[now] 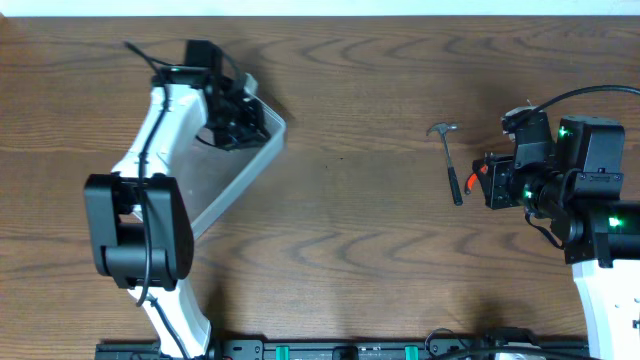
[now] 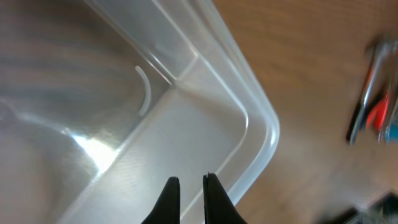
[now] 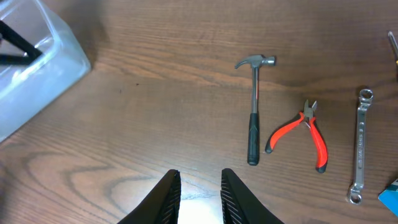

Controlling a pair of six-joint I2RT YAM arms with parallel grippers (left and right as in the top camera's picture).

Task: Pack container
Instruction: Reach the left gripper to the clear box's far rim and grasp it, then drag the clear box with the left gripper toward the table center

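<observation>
My left gripper should drag back and toward the tools next, over the bare wood (image 1: 292,165) (image 2: 305,140) beside the bin, and then let go of the bin's side, because the bin is crooked.
The clear plastic container (image 1: 232,183) stands at the left of the table, and its rounded corner fills the left wrist view (image 2: 261,127). My left gripper (image 1: 238,122) (image 2: 191,180) is at the container's far right corner. Its thin black jaws are shut on the container wall, one finger inside and one outside. A thin curved white strip shows inside the part of the container in view. My right gripper (image 1: 489,180) (image 3: 200,179) hovers over bare wood at the right with its jaws a little apart and nothing between them. The container's corner (image 3: 46,71) lies far to its upper left.
A black-handled hammer (image 1: 451,160) (image 3: 254,115) lies just left of the right gripper. Beside it are orange-handled pliers (image 3: 298,134), a silver wrench (image 3: 360,146) and the corner of a blue thing (image 3: 390,196). Bare wood separates the tools from the container.
</observation>
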